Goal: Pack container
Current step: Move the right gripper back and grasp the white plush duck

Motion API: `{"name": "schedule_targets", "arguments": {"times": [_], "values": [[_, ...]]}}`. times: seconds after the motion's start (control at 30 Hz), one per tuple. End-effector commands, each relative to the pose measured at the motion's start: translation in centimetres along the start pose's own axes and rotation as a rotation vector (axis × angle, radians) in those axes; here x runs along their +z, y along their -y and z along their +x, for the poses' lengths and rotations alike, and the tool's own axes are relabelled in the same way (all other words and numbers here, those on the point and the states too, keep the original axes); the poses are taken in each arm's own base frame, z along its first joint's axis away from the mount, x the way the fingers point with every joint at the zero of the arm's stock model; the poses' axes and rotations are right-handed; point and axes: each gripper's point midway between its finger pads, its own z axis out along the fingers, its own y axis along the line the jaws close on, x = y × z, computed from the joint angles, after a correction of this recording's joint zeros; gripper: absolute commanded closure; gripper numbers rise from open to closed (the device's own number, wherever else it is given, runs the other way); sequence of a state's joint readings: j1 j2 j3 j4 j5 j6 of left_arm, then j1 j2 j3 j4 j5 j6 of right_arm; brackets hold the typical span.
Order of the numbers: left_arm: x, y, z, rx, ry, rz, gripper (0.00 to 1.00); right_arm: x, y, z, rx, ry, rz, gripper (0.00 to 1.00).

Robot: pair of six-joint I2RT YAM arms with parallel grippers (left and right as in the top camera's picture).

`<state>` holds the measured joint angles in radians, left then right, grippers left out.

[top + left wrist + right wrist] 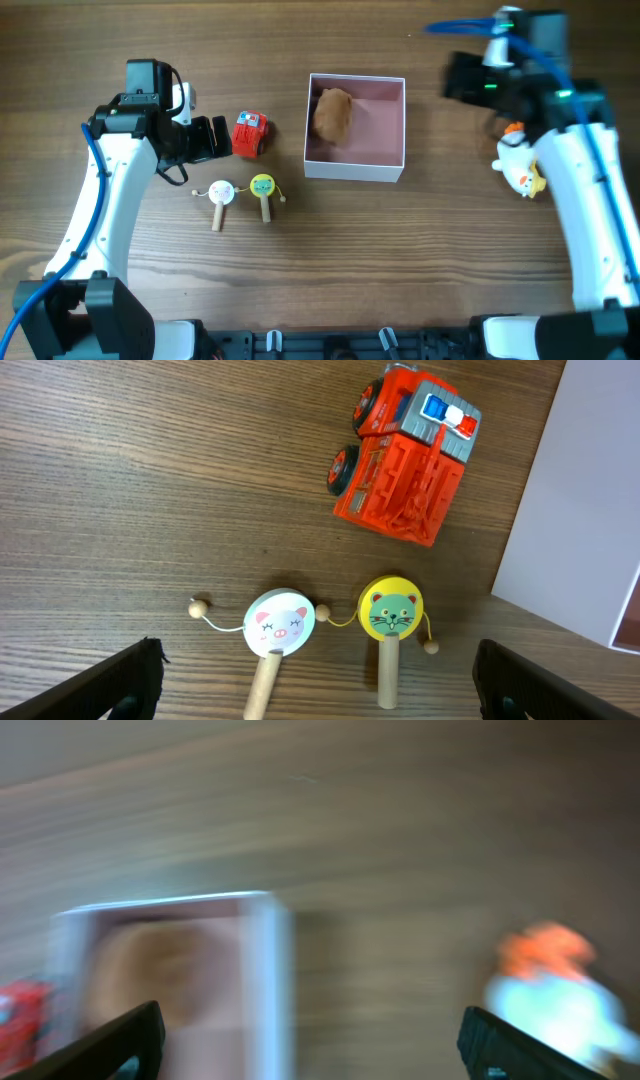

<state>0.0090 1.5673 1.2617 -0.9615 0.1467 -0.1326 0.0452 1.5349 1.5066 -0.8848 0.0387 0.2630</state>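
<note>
My right gripper moves to its right in the overhead view next and lowers onto the duck toy below it, onto its white body (pixel 515 161) (pixel 556 1012).
The container (pixel 385 100) is a square white box with a pink inside, at the table's middle back. A brown plush toy (pixel 333 115) lies in its left half. It also shows blurred in the right wrist view (pixel 265 970). My left gripper (pixel 215 139) is open and empty, just left of a red toy truck (pixel 250 133), which also shows in the left wrist view (pixel 405 455). Two wooden rattle drums, a pig face (pixel 280 625) and a green cat face (pixel 391 610), lie below it. My right gripper (pixel 462 78) is open and empty, right of the container.
A white and orange duck toy (pixel 520 160) lies at the right, partly under the right arm, and shows blurred in the right wrist view (pixel 550 995). The container's white wall (pixel 580 510) stands right of the truck.
</note>
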Motion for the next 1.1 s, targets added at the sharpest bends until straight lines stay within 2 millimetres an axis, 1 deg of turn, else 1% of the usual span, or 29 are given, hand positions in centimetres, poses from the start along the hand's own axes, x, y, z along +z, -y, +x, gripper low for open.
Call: {"name": "schedule_targets", "arguments": {"times": [0.0, 0.13, 0.2, 0.3, 0.43, 0.47, 0.53, 0.57, 0.63, 0.67, 0.7, 0.77, 0.8, 0.83, 0.9, 0.97, 1.07], "values": [[-0.5, -0.1, -0.7, 0.013, 0.02, -0.001, 0.0, 4.2, 8.4, 3.5, 0.133, -0.144, 0.177, 0.01], [-0.5, -0.1, -0.7, 0.013, 0.02, -0.001, 0.0, 7.5, 13.9, 7.3, 0.235, -0.271, 0.262, 0.01], [-0.5, -0.1, -0.7, 0.013, 0.02, -0.001, 0.0, 8.9, 15.6, 8.8, 0.259, -0.319, 0.283, 0.0], [-0.5, -0.1, -0.7, 0.012, 0.02, -0.001, 0.0, 11.0, 17.0, 10.3, 0.227, -0.382, 0.283, 0.0], [-0.5, -0.1, -0.7, 0.012, 0.02, -0.001, 0.0, 13.5, 17.6, 12.1, 0.227, -0.44, 0.282, 0.01], [-0.5, -0.1, -0.7, 0.013, 0.02, -0.001, 0.0, 14.0, 17.5, 12.3, 0.23, -0.449, 0.272, 0.01], [-0.5, -0.1, -0.7, 0.012, 0.02, -0.001, 0.0, 14.6, 17.3, 12.7, 0.235, -0.46, 0.26, 0.14], [-0.5, -0.1, -0.7, 0.012, 0.02, -0.001, 0.0, 14.9, 17.2, 12.8, 0.244, -0.462, 0.253, 0.22], [-0.5, -0.1, -0.7, 0.013, 0.02, -0.001, 0.0, 15.1, 16.9, 12.6, 0.249, -0.451, 0.229, 0.35], [-0.5, -0.1, -0.7, 0.013, 0.02, -0.001, 0.0, 15.3, 16.6, 12.2, 0.253, -0.437, 0.207, 0.49], [-0.5, -0.1, -0.7, 0.012, 0.02, -0.001, 0.0, 15.5, 16.3, 11.9, 0.256, -0.425, 0.188, 0.57], [-0.5, -0.1, -0.7, 0.012, 0.02, -0.001, 0.0, 15.7, 15.8, 11.6, 0.261, -0.415, 0.16, 0.67], [-0.5, -0.1, -0.7, 0.012, 0.02, -0.001, 0.0, 15.6, 15.6, 11.6, 0.266, -0.419, 0.149, 0.83], [-0.5, -0.1, -0.7, 0.012, 0.02, -0.001, 0.0, 15.4, 15.1, 11.5, 0.275, -0.42, 0.123, 0.92], [-0.5, -0.1, -0.7, 0.012, 0.02, -0.001, 0.0, 14.8, 13.9, 10.9, 0.318, -0.416, 0.072, 0.95], [-0.5, -0.1, -0.7, 0.013, 0.02, -0.001, 0.0, 13.8, 11.9, 9.6, 0.358, -0.389, 0.001, 0.95], [-0.5, -0.1, -0.7, 0.013, 0.02, -0.001, 0.0, 10.7, 7.0, 7.0, 0.337, -0.324, -0.161, 0.96]]}}
